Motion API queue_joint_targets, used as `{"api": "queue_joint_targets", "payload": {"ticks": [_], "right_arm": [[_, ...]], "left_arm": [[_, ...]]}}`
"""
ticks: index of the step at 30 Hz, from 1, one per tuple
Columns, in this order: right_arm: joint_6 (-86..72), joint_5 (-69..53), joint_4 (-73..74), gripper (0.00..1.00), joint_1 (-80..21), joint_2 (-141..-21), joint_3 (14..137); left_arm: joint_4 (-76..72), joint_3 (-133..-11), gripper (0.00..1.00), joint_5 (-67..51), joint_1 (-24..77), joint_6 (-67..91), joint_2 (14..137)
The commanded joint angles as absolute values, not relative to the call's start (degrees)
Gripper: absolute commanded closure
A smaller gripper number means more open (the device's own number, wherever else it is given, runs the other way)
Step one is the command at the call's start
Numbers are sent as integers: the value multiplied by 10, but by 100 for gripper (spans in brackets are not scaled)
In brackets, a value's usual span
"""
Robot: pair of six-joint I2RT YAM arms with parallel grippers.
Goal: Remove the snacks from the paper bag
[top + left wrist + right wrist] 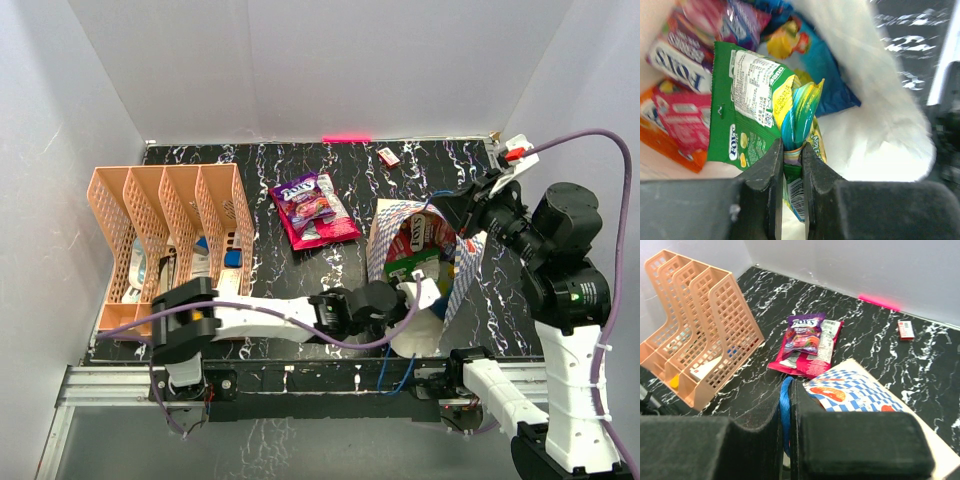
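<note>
My left gripper should draw out, swing outward, left in the top view, over the purple packet (305,197) outside the bag, and release.
The paper bag (400,228), blue-and-white chequered with a white inside, lies open right of centre. My left gripper (792,150) reaches into its mouth (425,285) and is shut on a green, yellow and blue snack packet (800,117). A green packet (745,110), pink (682,120), orange (670,147), purple (742,20) and blue (832,80) packets lie inside. My right gripper (786,405) is shut on the bag's blue cord handle (785,402) at the bag's far rim (470,215). A purple packet (305,197) lies on a red one (325,228) on the table.
A peach lattice organizer (170,240) stands at the left, also in the right wrist view (695,335). A small red-and-white box (388,156) lies at the back. A pink strip (346,137) marks the back edge.
</note>
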State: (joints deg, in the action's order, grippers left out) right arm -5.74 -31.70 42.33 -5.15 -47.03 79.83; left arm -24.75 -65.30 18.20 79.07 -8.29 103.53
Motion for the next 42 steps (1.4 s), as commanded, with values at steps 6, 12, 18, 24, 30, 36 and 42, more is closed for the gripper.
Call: {"api": "queue_joint_targets", "payload": {"ticks": [6, 12, 18, 24, 30, 36, 42], "right_arm": [[-34, -216, 336, 92, -54, -404, 778], [-23, -179, 317, 92, -54, -385, 752], [-10, -152, 314, 92, -54, -386, 752], [8, -118, 313, 92, -55, -388, 753], [20, -40, 325, 92, -55, -404, 776], [35, -46, 307, 92, -54, -410, 793], [46, -58, 305, 92, -54, -410, 801]], "left_arm": [[-80, -649, 100, 61, 793, -58, 777], [19, -681, 100, 38, 795, 1, 648], [126, -743, 100, 87, 796, 23, 596], [234, -781, 100, 215, 796, 15, 586], [244, -819, 100, 424, 790, -45, 621], [148, -771, 100, 337, 602, -111, 677], [-167, -641, 100, 319, 505, -285, 750]]}}
